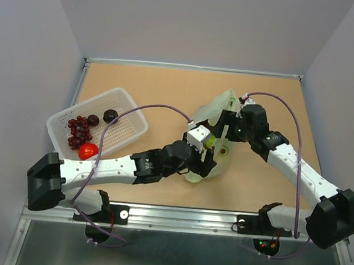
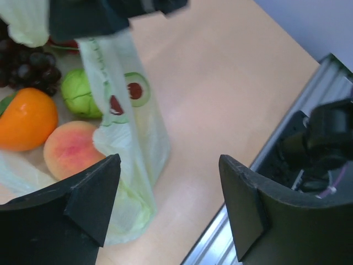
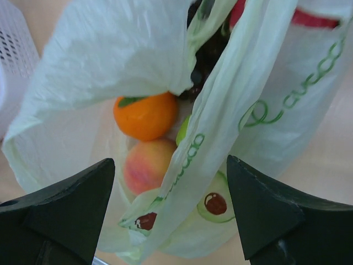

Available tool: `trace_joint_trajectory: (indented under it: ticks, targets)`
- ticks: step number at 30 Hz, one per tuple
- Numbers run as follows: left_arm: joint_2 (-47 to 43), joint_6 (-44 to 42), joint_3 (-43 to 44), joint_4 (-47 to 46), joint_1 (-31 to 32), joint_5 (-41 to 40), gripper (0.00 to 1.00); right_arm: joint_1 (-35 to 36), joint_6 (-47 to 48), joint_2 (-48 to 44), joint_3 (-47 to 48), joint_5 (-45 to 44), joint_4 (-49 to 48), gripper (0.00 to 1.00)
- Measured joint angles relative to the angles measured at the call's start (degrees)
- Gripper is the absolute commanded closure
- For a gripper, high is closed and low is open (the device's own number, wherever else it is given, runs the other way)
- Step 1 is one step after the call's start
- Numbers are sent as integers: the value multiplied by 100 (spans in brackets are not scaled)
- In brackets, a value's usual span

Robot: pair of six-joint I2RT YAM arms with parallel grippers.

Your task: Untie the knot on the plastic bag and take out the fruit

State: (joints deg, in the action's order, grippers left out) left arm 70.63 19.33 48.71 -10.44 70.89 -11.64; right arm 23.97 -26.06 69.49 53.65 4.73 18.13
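Next, my right gripper will come down and back to pinch the bag's loose printed edge (image 1: 219,148) (image 3: 181,179), which lies below the gripper and in line with its open fingers.
The pale green plastic bag (image 1: 219,111) stands open in the middle of the table, and no knot shows. Inside it, the right wrist view shows an orange (image 3: 146,116), a peach (image 3: 148,165), a bit of green lime (image 3: 185,131) and dark grapes (image 3: 208,55). My right gripper (image 3: 171,207) is open above the bag's mouth, with a printed handle strip (image 3: 220,121) hanging loose between its jaws. My left gripper (image 2: 168,204) is open and empty at the bag's near side, beside the peach (image 2: 69,149), the orange (image 2: 25,118) and the lime (image 2: 80,94).
A white basket (image 1: 130,100) stands at the left and holds a red grape bunch (image 1: 78,133), two dark plums (image 1: 101,118) and a red fruit (image 1: 88,151). The metal front rail (image 1: 182,216) lies close behind my left gripper.
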Motion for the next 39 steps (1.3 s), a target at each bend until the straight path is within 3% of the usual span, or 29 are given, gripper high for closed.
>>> trace_joint_trajectory:
  ticks: [2,4,6,7,8,11,19,31,39]
  targets:
    - [164,133,-59,-46,-166,-138,23,195,-151,35,-157,-105,70,15]
    - [258,273,-184,-125,-304,-247,24,310,-293,50,-306,-199,70,24]
    - [345,455,-417,-221,-479,-380,24,378,-398,48,-562,-428,33,45]
    - [356,538,-535,-271,-533,-389,24,380,-483,48,-669,-546,39,66]
    - [365,597,-619,-297,-584,-400,24,378,-494,48,-758,-623,48,78]
    - [544,837,-763,-424,-776,-404,24,376,-643,-68,-1204,-988,81,98]
    - [721,1244,-881,-439,-1082,-560,24,376,-1185,-1290,-2096,-1578,291,99]
    - [472,1534,-857,-404,-1119,-640,23,376,-1749,-1836,-2645,-1464,564,98]
    - [704,1593,267,282,-699,-793,23,376,-1711,-1878,-2682,-1316,632,98]
